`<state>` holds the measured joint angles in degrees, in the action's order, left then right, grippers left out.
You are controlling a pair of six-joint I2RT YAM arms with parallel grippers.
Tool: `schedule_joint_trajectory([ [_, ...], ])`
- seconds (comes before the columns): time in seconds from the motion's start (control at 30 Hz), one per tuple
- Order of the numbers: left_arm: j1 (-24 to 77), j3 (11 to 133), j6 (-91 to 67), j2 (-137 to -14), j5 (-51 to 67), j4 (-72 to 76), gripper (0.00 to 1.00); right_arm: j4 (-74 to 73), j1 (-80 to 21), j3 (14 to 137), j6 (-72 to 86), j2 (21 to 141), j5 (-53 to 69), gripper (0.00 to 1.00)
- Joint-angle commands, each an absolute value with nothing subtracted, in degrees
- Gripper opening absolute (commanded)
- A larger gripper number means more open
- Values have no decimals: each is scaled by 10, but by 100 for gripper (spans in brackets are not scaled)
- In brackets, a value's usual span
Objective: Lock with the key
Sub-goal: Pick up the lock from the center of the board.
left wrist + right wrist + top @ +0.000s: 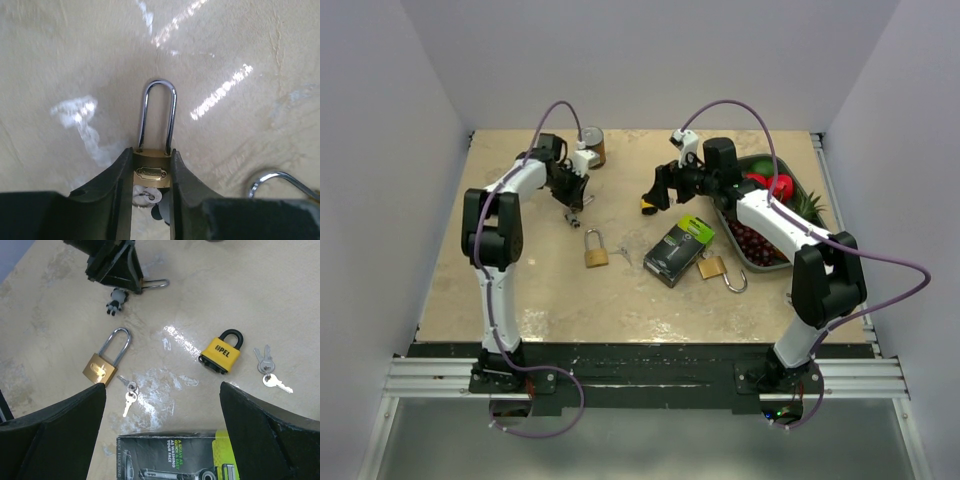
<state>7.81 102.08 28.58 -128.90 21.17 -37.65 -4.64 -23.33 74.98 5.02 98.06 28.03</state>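
Observation:
My right gripper should tilt and move across onto the held padlock's brass body (581, 205) (142, 285), because that is to the left of my right gripper in the top view.
A small brass padlock (151, 172) lies on the table with its steel shackle (157, 87) open and pointing away. My left gripper (151, 157) is shut on its body, one finger against each side. A key with a ring and tag (145, 196) sticks out of the lock's underside; from the right wrist it shows below the left gripper (115, 302). My right gripper (162, 435) hovers open above the table's middle (665, 190), holding nothing.
A second brass padlock (102, 365) lies beside loose keys (129, 392). A yellow padlock (222, 352) has its own keys (267, 370) nearby. A black and green box (680, 250), a third brass padlock (712, 267), a fruit basket (817, 228) and a can (592, 147) also stand here.

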Motion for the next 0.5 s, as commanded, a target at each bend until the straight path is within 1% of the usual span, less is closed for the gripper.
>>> schedule_joint_trajectory([
  [0.0,44,936,46,-1156,246,-282,0,-3,-231,771,69,970,272,98],
  [0.07,35,903,-6,-1114,246,-230,0,25,-232,766,83,970,275,97],
  [0.1,34,877,-55,-1081,243,-218,0,45,-232,765,90,971,277,97],
  [0.3,33,812,-206,-978,239,-153,0,104,-239,785,148,1003,293,92],
  [0.47,33,782,-349,-932,212,-115,0,163,-273,794,192,1014,267,90],
])
